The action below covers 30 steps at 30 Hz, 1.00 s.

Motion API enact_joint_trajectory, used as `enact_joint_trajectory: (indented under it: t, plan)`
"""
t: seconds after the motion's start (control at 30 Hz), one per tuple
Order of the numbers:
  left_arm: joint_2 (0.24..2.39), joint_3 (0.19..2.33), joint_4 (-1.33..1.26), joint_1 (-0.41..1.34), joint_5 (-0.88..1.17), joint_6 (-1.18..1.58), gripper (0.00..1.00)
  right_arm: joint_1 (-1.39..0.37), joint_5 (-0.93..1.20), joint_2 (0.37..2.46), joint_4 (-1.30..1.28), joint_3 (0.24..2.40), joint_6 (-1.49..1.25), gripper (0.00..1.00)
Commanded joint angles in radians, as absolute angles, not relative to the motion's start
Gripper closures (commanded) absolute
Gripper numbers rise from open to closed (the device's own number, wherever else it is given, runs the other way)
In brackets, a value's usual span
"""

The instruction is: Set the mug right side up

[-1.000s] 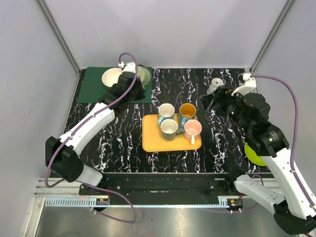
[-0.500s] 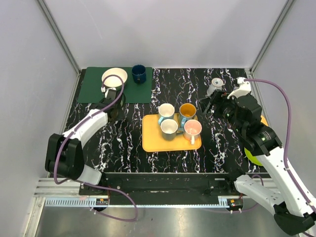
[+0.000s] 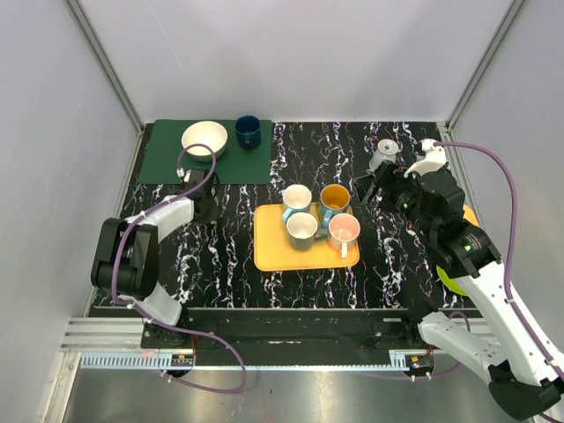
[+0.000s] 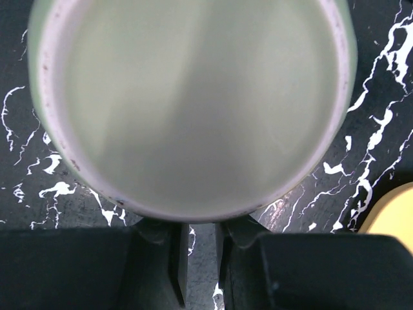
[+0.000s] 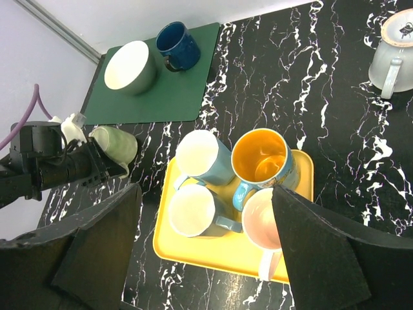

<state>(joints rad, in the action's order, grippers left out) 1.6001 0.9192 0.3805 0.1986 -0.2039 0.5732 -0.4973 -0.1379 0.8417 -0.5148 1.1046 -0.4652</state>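
Observation:
The pink mug's handle sticks out toward the tray's near edge, clear of the other mugs. My right gripper will move down and back around it next.
A pale green mug is held with its round end facing up over the black marble table, left of the yellow tray. My left gripper is shut on it by the handle side. In the left wrist view the mug's round pale face fills the frame, just beyond my narrowly spaced fingers. In the top view my left gripper covers the mug. My right gripper is open and empty, above the tray; it also shows in the top view.
Several upright mugs stand on the tray. A grey-white mug stands base-up at the back right. A cream bowl and a dark blue mug sit on the green mat. A lime-green object lies at the right edge.
My left arm has drawn back from the green mat toward the near left, bringing the green mug along and uncovering the blue mug. My right arm has shifted only slightly.

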Motion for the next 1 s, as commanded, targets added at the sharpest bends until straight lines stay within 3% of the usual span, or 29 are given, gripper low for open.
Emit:
enact_joint_trajectory:
  t: [0.0,0.07,0.23,0.47,0.67,0.8,0.97]
  plan:
    - [1.620,0.905,0.273,0.190,-0.172,0.597,1.00,-0.502,-0.144,0.838,-0.471,1.097,-0.474,0.13]
    - [1.632,0.907,0.273,0.189,-0.164,0.600,1.00,-0.500,-0.143,0.844,-0.474,1.094,-0.477,0.13]
    - [1.634,0.920,0.304,0.189,-0.169,0.595,0.64,-0.502,-0.140,0.857,-0.491,1.088,-0.476,0.11]
    - [1.530,0.876,0.362,0.189,-0.198,0.594,0.40,-0.502,-0.115,0.899,-0.520,1.065,-0.486,0.11]
    - [1.289,0.776,0.402,0.190,-0.172,0.634,0.29,-0.502,-0.026,0.978,-0.567,1.037,-0.459,0.15]
    - [1.117,0.755,0.439,0.224,-0.160,0.649,0.21,-0.522,-0.092,1.058,-0.666,1.062,-0.426,0.16]
    - [0.968,0.753,0.417,0.346,-0.176,0.690,0.21,-0.531,-0.143,1.116,-0.752,1.023,-0.413,0.21]
